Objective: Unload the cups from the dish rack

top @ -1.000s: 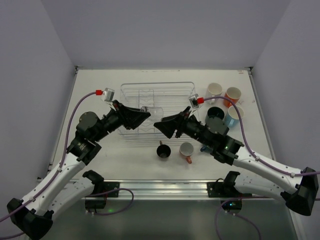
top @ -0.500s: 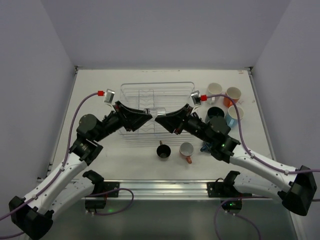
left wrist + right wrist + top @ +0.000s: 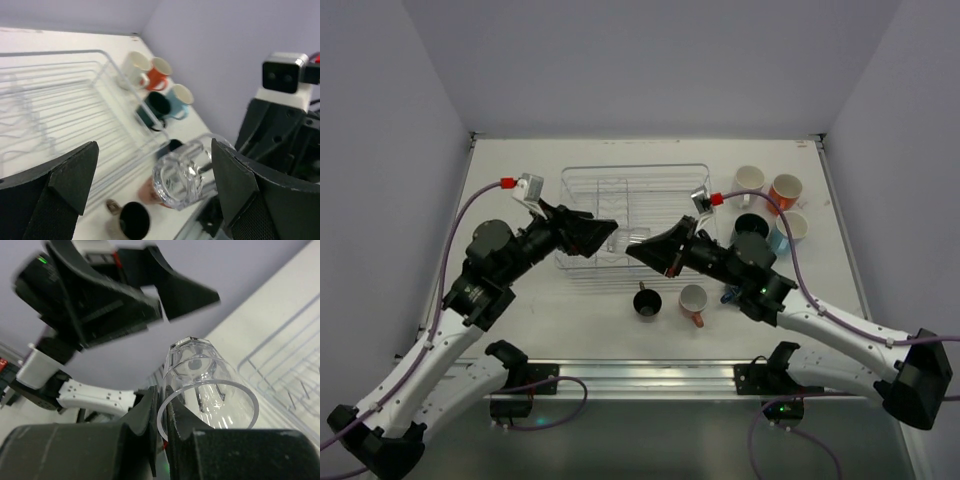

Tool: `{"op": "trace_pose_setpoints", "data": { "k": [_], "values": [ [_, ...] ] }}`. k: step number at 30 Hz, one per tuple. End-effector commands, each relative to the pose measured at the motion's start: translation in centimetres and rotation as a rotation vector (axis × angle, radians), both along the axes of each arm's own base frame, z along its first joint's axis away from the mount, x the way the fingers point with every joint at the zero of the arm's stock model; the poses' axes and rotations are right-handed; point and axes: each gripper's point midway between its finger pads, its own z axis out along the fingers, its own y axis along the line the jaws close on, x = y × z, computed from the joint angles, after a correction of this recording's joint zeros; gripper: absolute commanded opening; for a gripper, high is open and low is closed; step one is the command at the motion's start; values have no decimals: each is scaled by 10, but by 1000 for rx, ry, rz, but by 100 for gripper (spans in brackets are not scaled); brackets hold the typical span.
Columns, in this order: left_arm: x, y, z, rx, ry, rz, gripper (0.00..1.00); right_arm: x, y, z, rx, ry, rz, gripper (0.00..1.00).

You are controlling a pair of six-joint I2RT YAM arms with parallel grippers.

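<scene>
The tumbler (image 3: 632,238) goes onto the empty spot on the tabletop beside the dark brown cup next. My right gripper moves back and down, tilting downward, and releases it there.
A clear tumbler (image 3: 632,238) hangs in the air over the front edge of the dish rack (image 3: 620,180), between the two arms. My right gripper (image 3: 640,249) is shut on it: in the right wrist view its fingers (image 3: 150,412) pinch the rim of the tumbler (image 3: 210,385). My left gripper (image 3: 604,231) stands open just left of it, and in the left wrist view the tumbler (image 3: 182,175) floats free between the wide jaws. White (image 3: 748,181), orange (image 3: 785,189), dark teal (image 3: 751,227) and light blue (image 3: 788,227) mugs stand right of the rack.
A dark brown cup (image 3: 647,301) and a pinkish cup (image 3: 693,299) stand on the table in front of the rack. A navy mug (image 3: 729,295) peeks out from under the right arm. The rack's thin prongs (image 3: 30,135) lie below the left gripper.
The left gripper has let go of the clear tumbler, opened wide and drawn back to the left. The right gripper has closed on the tumbler's rim.
</scene>
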Motion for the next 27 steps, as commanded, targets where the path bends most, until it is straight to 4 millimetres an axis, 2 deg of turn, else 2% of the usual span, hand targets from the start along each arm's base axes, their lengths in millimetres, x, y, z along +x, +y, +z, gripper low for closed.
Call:
{"op": "trace_pose_setpoints", "data": {
  "k": [1,2,3,4,5,6,7,8,9,10,11,13,14,16,17,19,20,27],
  "values": [
    [13,49,17,212,-67,238,100,-9,11,-8,-125,0,71,0],
    [20,67,19,266,-86,334,100,-8,13,-15,-164,13,67,0],
    [21,77,20,294,-90,377,100,-14,20,-43,-266,70,86,0],
    [21,86,16,332,-77,415,100,-14,25,-39,-309,33,87,0],
    [22,105,20,362,-90,502,100,-12,29,-46,-367,29,59,0],
    [22,114,18,382,-87,543,100,-29,31,-73,-501,68,88,0],
    [21,124,14,407,-75,584,100,-29,39,-97,-608,80,89,0],
    [20,142,10,433,-73,664,100,-26,37,-100,-703,53,57,0],
    [19,149,7,446,-70,697,100,-37,44,-109,-759,37,80,0],
    [14,165,8,446,-73,768,100,-35,53,-116,-820,19,83,0],
    [13,172,1,463,-67,798,100,-39,50,-130,-902,19,73,0],
    [4,194,4,442,-75,897,100,-36,56,-143,-988,1,63,0],
    [2,200,-1,442,-72,926,100,-39,53,-151,-1043,-7,55,0],
    [-7,215,7,386,-102,995,100,-38,57,-156,-1093,-28,53,0],
    [-11,220,9,368,-113,1015,100,-42,56,-174,-1169,-27,63,0],
    [-18,230,12,329,-132,1058,100,-38,58,-183,-1230,-50,30,0],
    [-20,233,12,316,-134,1069,100,-41,58,-201,-1298,-47,46,0],
    [-28,241,7,286,-129,1102,100,-40,77,-241,-1414,-65,78,0]
  ]
}}
